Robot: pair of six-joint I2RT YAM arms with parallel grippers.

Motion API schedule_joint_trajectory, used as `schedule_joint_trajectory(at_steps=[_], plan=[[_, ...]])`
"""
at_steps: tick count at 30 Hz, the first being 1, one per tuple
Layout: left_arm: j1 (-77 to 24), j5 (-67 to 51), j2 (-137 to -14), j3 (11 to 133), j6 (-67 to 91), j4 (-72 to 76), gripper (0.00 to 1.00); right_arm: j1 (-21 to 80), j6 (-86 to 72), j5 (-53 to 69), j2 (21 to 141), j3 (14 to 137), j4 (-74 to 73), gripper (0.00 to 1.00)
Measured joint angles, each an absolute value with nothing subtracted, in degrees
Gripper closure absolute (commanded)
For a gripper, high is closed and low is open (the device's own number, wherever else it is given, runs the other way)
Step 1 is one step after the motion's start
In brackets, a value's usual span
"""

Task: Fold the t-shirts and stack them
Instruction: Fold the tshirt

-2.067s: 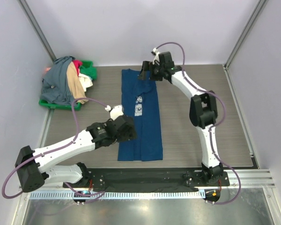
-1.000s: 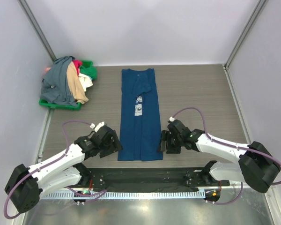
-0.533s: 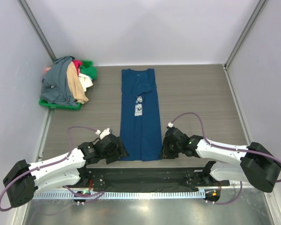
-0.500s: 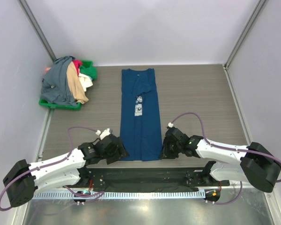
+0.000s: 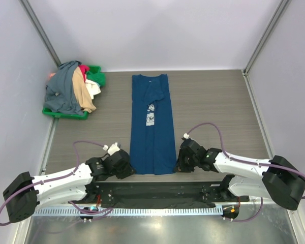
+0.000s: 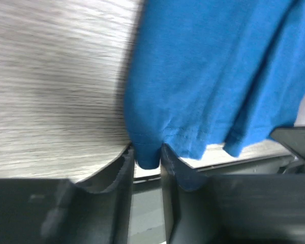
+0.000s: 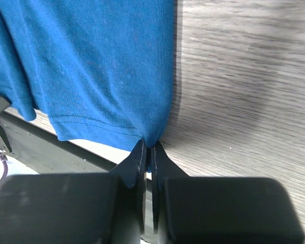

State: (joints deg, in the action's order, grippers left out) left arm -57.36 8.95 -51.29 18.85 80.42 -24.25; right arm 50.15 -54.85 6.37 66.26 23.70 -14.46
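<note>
The t-shirt lies full-length, so my right gripper will next lift its hem corner, carry it outward and down onto the t-shirt's edge beside the print [image 5: 170, 105], and release it.
A navy blue t-shirt [image 5: 151, 124] lies on the table as a long narrow strip, sleeves folded in, with its white print facing up. At the near left hem corner my left gripper [image 5: 128, 163] has closed on the blue cloth [image 6: 193, 76], which bunches between the fingers [image 6: 123, 175]. My right gripper [image 5: 177, 163] is shut tight on the near right hem corner [image 7: 151, 138]. More t-shirts in grey, tan, white, pink and green are heaped [image 5: 71, 91] at the far left.
The heap sits in a green basket [image 5: 66, 114] against the left wall. Grey walls and metal posts close in the table on three sides. A black rail [image 5: 157, 190] with both arm bases runs along the near edge.
Both grippers have closed on the near hem corners of the blue shirt. The left one slid a little nearer the shirt's edge; the right arm came down from the far end of the shirt.
</note>
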Motion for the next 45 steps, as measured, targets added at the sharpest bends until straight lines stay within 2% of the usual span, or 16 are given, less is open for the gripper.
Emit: schedule_joint_trajectory(at_steps=[1,2,3,4,9,17,23,27,33,38,45], plan=[[-57.4,9.3,-51.3,18.7,80.5,-24.4,0.82,50.2,-55.0,6.3,65.9,23.5,-14.4,0.99],[-57.4,9.5,-51.3,18.4,80.7,-24.5,0.92,50.2,-55.1,6.2,65.6,23.3,-14.4,0.99],[-57.4,9.6,-51.2,18.4,80.7,-24.6,0.98,50.2,-55.2,6.2,65.5,23.2,-14.4,0.99],[-57.4,10.0,-51.4,18.4,80.6,-24.7,1.00,50.2,-55.2,6.1,65.2,23.0,-14.4,0.99],[-58.3,10.6,-52.3,18.9,80.6,-24.5,1.00,50.2,-55.4,5.8,64.7,22.8,-14.9,0.99],[-67.4,15.0,-54.1,25.3,82.4,-30.8,1.00,53.2,-56.3,1.6,58.5,23.9,-23.9,0.99],[-67.7,21.0,-55.5,40.9,79.5,-39.4,1.00,53.3,-54.6,-3.9,57.0,35.7,-32.8,0.99],[-66.8,23.8,-56.9,46.3,76.3,-41.9,1.00,53.1,-52.2,-7.1,60.0,43.9,-35.0,0.99],[-59.6,24.9,-60.0,50.0,69.3,-44.3,1.00,49.6,-47.7,-9.3,66.9,52.1,-36.9,0.99],[-48.9,22.3,-62.6,53.1,61.8,-43.4,1.00,44.5,-43.3,-9.7,73.2,58.7,-37.8,0.99],[-37.7,17.2,-72.3,60.8,52.9,-40.3,1.00,37.4,-37.9,-9.1,82.9,68.4,-37.4,0.99]])
